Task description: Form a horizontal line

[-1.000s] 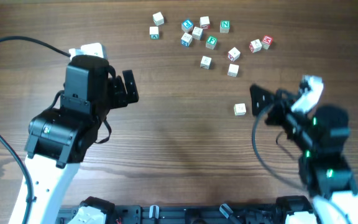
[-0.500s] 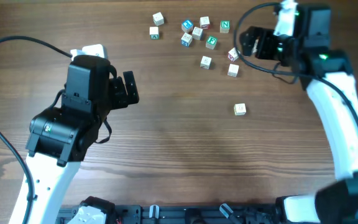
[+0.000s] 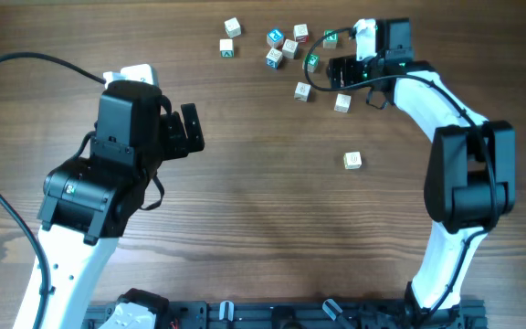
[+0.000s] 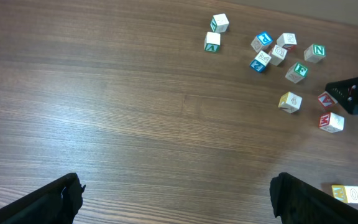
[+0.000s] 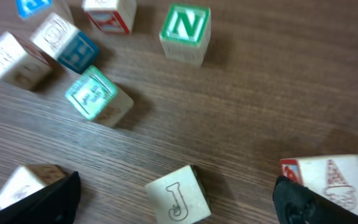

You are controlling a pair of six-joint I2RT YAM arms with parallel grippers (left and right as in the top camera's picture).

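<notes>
The robot's right gripper will next go down to the pale J cube [image 5: 179,196], its spread fingers beside opposite sides of the cube, since the cube already lies between them.
Several small letter cubes lie scattered at the table's far side [image 3: 302,90]. No pale bar of three cubes shows in any view. One cream cube [image 3: 352,161] lies alone right of centre, also in the left wrist view [image 4: 347,194]. My right gripper [image 3: 334,73] is open, low over the cluster's right part. In the right wrist view a pale cube marked J [image 5: 179,200] lies between its spread fingers [image 5: 176,185], untouched. My left gripper [image 3: 190,128] is open and empty above bare wood [image 4: 176,196].
Around the J cube lie a green N cube [image 5: 185,32], a teal-faced cube [image 5: 97,94] and a red-marked cube [image 5: 331,177] by the right finger. Two white cubes [image 3: 233,26] sit apart at the cluster's left. A black cable loops left of the left arm.
My right arm swung from the lower right of the table up to the cube cluster at the far side. The left arm and the lone cream cube have not moved.
</notes>
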